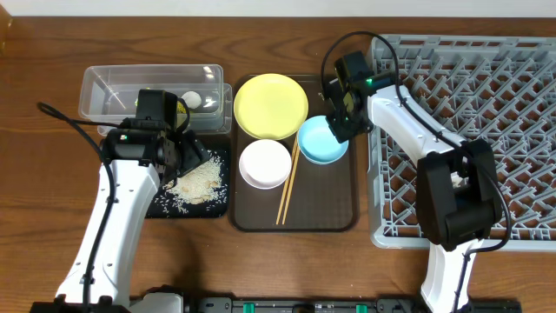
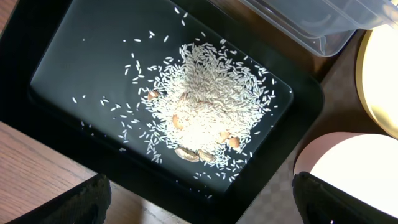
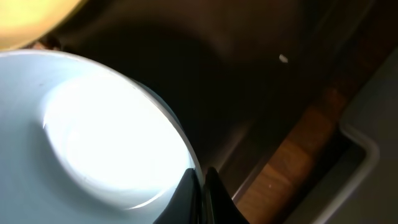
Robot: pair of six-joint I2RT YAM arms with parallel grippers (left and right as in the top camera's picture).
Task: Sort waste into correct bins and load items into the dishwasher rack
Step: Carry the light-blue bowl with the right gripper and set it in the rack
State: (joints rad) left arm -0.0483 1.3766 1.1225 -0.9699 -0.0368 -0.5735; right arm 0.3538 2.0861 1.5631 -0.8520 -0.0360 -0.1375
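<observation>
The right gripper rises next, moves outward and over the rack, and tilts the light blue bowl. It then lowers and releases it at the rack's far tray-side corner [image 1: 407, 68], whose pegs stand empty.
My left gripper [image 1: 180, 149] [image 2: 199, 208] is open and empty, above the near edge of the black tray [image 1: 163, 207] [image 2: 74, 56]. The tray holds a pile of rice grains [image 1: 198, 181] [image 2: 208, 93] with a few brown bits. The clear tub [image 1: 113, 91] [image 2: 311, 18] holds a white round scrap [image 1: 192, 100]. My right gripper [image 1: 340, 124] [image 3: 202, 193] is shut on the rim of the light blue bowl [image 1: 320, 142] [image 3: 93, 130]. The yellow plate [image 1: 270, 106], white bowl [image 1: 264, 163] and chopsticks [image 1: 287, 187] lie beside the bowl. The cup is out of view.
The plate, bowls and chopsticks rest on a dark brown serving tray [image 1: 330, 200] [image 3: 249, 81] in the middle. The grey dishwasher rack [image 1: 486, 113] stands at the right, a strip of wood table [image 3: 292, 168] between it and the tray.
</observation>
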